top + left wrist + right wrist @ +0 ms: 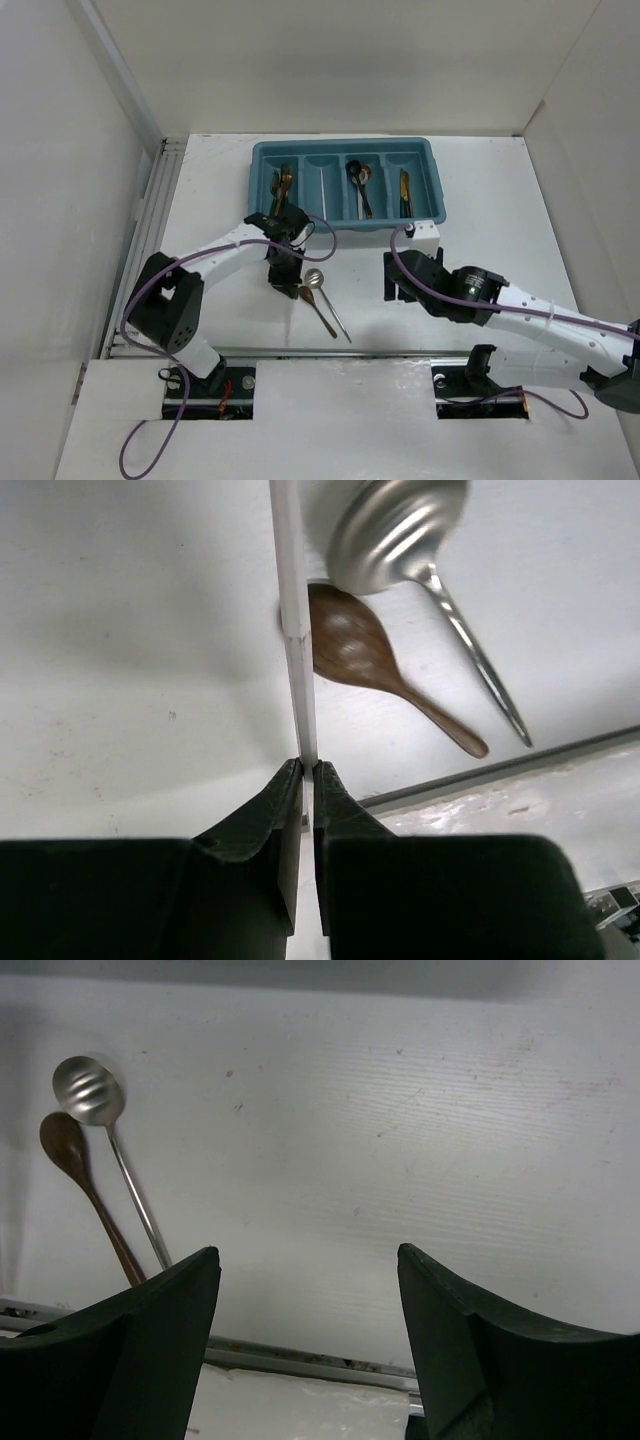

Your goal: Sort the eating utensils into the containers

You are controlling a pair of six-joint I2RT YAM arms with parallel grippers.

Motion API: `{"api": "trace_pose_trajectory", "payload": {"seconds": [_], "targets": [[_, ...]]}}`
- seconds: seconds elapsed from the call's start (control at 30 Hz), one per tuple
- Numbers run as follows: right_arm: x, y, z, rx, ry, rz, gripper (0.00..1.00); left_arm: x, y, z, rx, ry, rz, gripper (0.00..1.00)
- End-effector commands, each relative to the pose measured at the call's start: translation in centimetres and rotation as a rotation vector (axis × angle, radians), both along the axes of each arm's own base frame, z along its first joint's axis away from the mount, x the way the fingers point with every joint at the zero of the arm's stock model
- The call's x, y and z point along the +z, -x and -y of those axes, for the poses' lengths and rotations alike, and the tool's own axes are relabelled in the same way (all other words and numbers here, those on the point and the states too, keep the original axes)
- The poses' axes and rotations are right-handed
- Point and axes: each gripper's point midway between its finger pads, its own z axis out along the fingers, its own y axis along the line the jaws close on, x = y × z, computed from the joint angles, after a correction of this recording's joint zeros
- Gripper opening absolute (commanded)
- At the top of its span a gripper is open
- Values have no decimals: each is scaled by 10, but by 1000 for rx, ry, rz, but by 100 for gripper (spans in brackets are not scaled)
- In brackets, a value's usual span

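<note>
The chopstick needs to be lifted outward by my left gripper, over the teal tray's slot beside the copper utensils, where a matching white stick already lies.
My left gripper [308, 770] is shut on a thin white chopstick [293, 620], which runs straight out from the jaws over the table. Just beyond it lie a brown spoon [350, 645] and a silver spoon [395, 530]. In the top view the left gripper [283, 265] hovers beside these two spoons [312, 285], in front of the teal tray [262, 190]. The tray's slots hold copper utensils [285, 185], black and silver spoons [360, 182] and a copper-coloured piece [405, 190]. My right gripper [308, 1255] is open and empty over bare table, right of the spoons [90, 1090].
A metal rail [300, 1360] runs along the table's near edge, close under both grippers. White walls enclose the table on the left, back and right. The right arm [470, 288] lies low across the front right.
</note>
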Motion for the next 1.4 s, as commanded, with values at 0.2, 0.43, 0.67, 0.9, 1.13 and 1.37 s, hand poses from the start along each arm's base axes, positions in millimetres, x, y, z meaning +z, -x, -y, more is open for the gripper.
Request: {"api": "trace_pose_trajectory", "payload": {"seconds": [0.2, 0.43, 0.67, 0.9, 1.13, 1.37], "targets": [[18, -13, -28, 39, -26, 31, 77, 38, -4, 1, 7, 119, 97, 0], [31, -20, -38, 66, -43, 67, 77, 109, -47, 33, -33, 255, 278, 0], [40, -40, -62, 128, 34, 116, 80, 211, -174, 54, 35, 337, 651, 0], [29, -68, -81, 191, 64, 120, 80, 224, -288, 76, 50, 386, 828, 0], [10, -88, -83, 232, 108, 82, 80, 173, -348, 83, 60, 328, 841, 0], [-18, -88, -103, 318, 93, -14, 81, 142, -351, 75, 66, 254, 801, 35]]}}
